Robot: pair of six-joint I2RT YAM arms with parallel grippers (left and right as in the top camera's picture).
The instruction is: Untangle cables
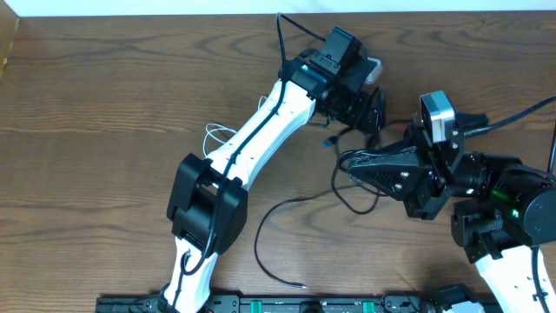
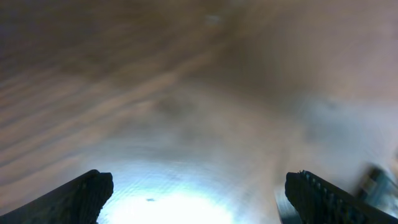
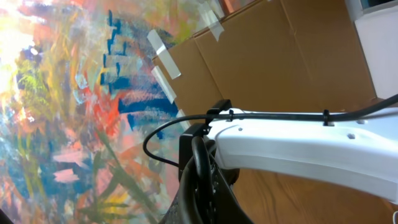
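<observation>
My right gripper needs to pull the piece of black cable outward and to the right in the overhead view, toward the bare wood, to spread its bunched loops, then let it go.
A thin black cable [image 1: 258, 239] runs from a small plug [image 1: 328, 139] near the table's middle, loops under my right gripper [image 1: 350, 165], then trails toward the front edge. My right gripper [image 3: 205, 180] is lifted, points left, and is shut on a strand of this black cable [image 3: 148, 144]. A white cable [image 1: 217, 135] lies in a small bundle at the left, partly hidden under my left arm. My left gripper [image 1: 369, 109] hovers low over the wood at the back centre. In the blurred left wrist view the left gripper [image 2: 199, 186] stands open, with nothing between its fingers.
My left arm [image 1: 261, 130] stretches diagonally across the table from the front left. The right arm's raised wrist and forearm fill the right side, with their thick wire [image 1: 521, 113] above them. A dark rail [image 1: 287, 306] lines the front edge.
</observation>
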